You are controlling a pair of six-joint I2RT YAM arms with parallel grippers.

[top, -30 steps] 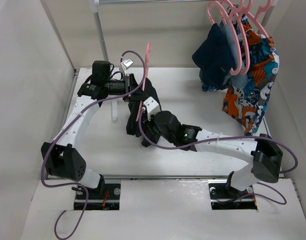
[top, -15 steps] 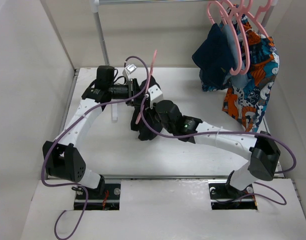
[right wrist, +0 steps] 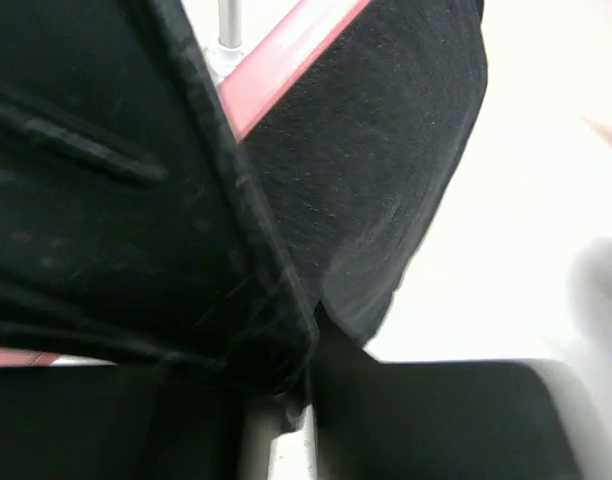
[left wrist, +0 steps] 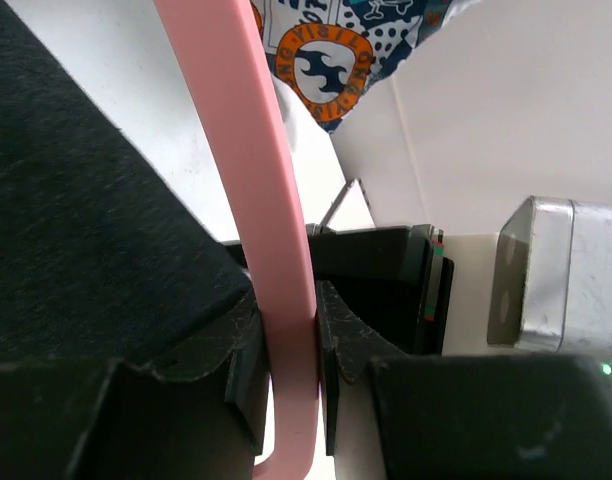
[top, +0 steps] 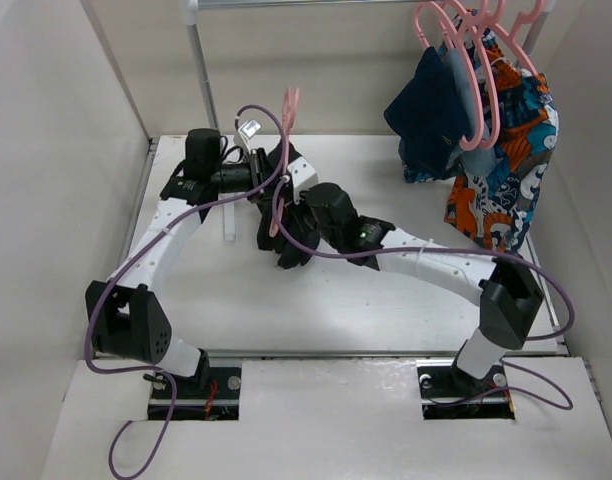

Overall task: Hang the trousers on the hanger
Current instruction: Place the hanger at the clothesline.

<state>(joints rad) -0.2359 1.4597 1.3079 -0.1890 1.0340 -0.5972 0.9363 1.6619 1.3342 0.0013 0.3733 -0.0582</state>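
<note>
The bar's bare part (top: 261,3) is above and farther out, so my left gripper should next lift the hanger with the trousers on it outward, hook it there and let go of the hanger's bar.
The thin pink hanger (top: 286,125) stands nearly upright at the middle back of the table, its hook on top. My left gripper (top: 266,172) is shut on its bar; in the left wrist view the pink bar (left wrist: 256,200) is pinched between both pads. The black trousers (top: 286,235) hang over the hanger and bunch below it. My right gripper (top: 296,205) is shut on the trousers; in the right wrist view black fabric (right wrist: 386,160) fills the jaws with a strip of the hanger (right wrist: 286,60) behind it.
Several pink hangers (top: 466,60) with a navy garment (top: 431,110) and an orange-blue patterned cloth (top: 501,170) hang from the rail at the back right. A rail post (top: 204,70) stands at the back left. White walls close in both sides.
Both grippers have shifted a little back and left with the hanger and trousers. The hanger stands more upright now than a second ago.
</note>
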